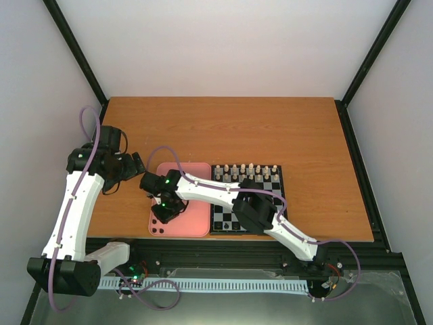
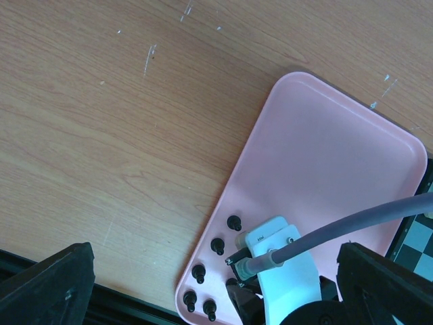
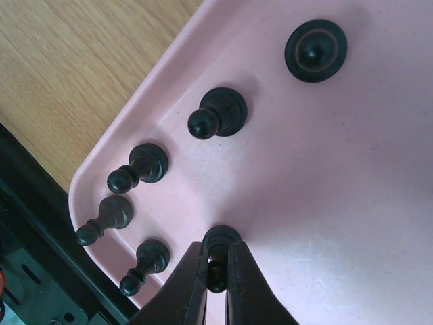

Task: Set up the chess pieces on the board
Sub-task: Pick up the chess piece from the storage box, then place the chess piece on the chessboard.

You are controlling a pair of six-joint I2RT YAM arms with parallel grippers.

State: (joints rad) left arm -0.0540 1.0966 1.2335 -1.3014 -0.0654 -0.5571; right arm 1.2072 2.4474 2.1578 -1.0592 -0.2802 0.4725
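Observation:
I will lift my right gripper up from the tray (image 1: 193,203) and then lower it onto the near side of the chessboard to let go of the pawn, because cream-white pieces line the far rows.
Several tiny black pawns (image 3: 218,114) stand in the near-left corner of the pink tray (image 3: 338,203). My right gripper (image 3: 216,271) is shut on one black pawn (image 3: 222,238) that stands on the tray floor, with the fingers clamped on its stem. In the top view this gripper (image 1: 164,213) is low over the tray (image 1: 193,203). The black and pale chessboard (image 1: 226,217) lies right of the tray. My left gripper (image 1: 135,164) is open and empty, above the table left of the tray. Its wrist view shows the pawns (image 2: 217,245) and the right wrist (image 2: 284,271).
Cream-white pieces (image 1: 247,170) line the board's far rows. The right arm (image 1: 254,206) stretches across the board and hides much of it. The wooden table (image 1: 223,128) ends at a black frame rail (image 1: 237,247) just near of the tray.

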